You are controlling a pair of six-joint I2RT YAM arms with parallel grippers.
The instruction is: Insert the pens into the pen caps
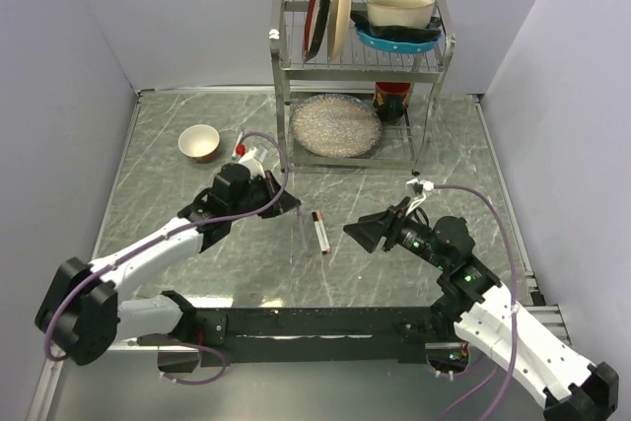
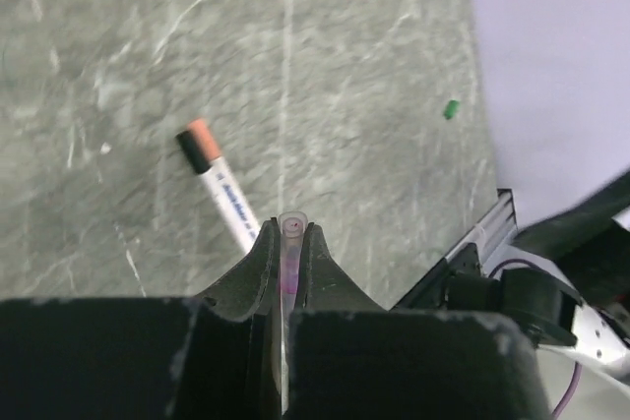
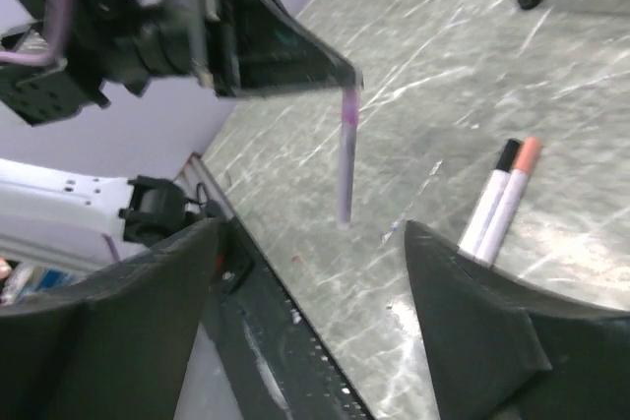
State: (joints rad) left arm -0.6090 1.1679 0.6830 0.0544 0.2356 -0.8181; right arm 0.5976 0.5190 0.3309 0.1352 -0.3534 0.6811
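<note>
The bare tabletop beside the black-ended pen is below my left gripper. My left gripper will next lower the hanging translucent pen onto it and let go of the pen.
My left gripper (image 1: 281,202) is shut on a thin translucent pen (image 1: 296,236) that hangs straight down above the table. In the left wrist view the pen's end (image 2: 292,226) shows pinched between the fingertips of the left gripper (image 2: 292,233). In the right wrist view the hanging pen (image 3: 346,159) has a pink stain near the top. Two white pens (image 3: 502,199) lie side by side on the table, one black-ended, one orange-ended. My right gripper (image 1: 369,231) stands open and empty to their right. In its own view the right gripper (image 3: 313,233) is short of the hanging pen. A tiny green pen cap (image 2: 451,108) lies apart on the table.
A metal dish rack (image 1: 360,71) with plates and a bowl stands at the back, with a glass plate (image 1: 335,125) and a dark cup (image 1: 391,101) under it. A small tan bowl (image 1: 199,142) sits at the back left. The black base rail (image 1: 315,322) runs along the near edge.
</note>
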